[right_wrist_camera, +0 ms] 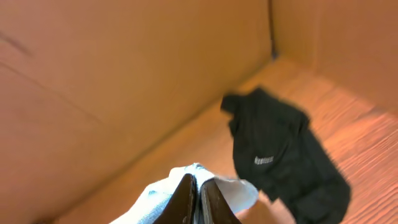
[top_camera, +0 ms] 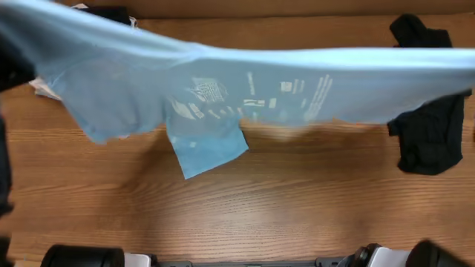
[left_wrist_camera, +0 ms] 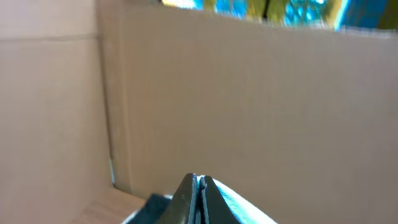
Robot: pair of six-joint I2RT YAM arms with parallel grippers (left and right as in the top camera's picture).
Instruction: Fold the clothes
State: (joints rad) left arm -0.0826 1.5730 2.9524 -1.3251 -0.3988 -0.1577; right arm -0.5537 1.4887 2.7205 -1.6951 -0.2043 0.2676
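Note:
The right gripper moves down toward the tabletop (top_camera: 372, 136) (right_wrist_camera: 219, 153) beside the black top next and releases the hem, as the stretched T-shirt still hangs above the table.
The light blue T-shirt (top_camera: 245, 78) with white lettering is stretched wide and lifted above the wooden table, one sleeve hanging down at the middle. My left gripper (left_wrist_camera: 199, 186) is shut on its edge, and the blue cloth (left_wrist_camera: 239, 205) shows beside the jaws. My right gripper (right_wrist_camera: 198, 186) is shut on the other end of the shirt (right_wrist_camera: 233, 190). Neither set of fingertips shows in the overhead view. The black top (top_camera: 430, 126) with a small white logo lies crumpled at the table's right side, and it also shows in the right wrist view (right_wrist_camera: 280, 155).
Brown cardboard walls (left_wrist_camera: 249, 93) stand around the back and sides of the table. A dark item (top_camera: 104, 13) and a bit of white cloth (top_camera: 44, 89) lie at the back left. The arm bases (top_camera: 82, 257) sit at the front edge.

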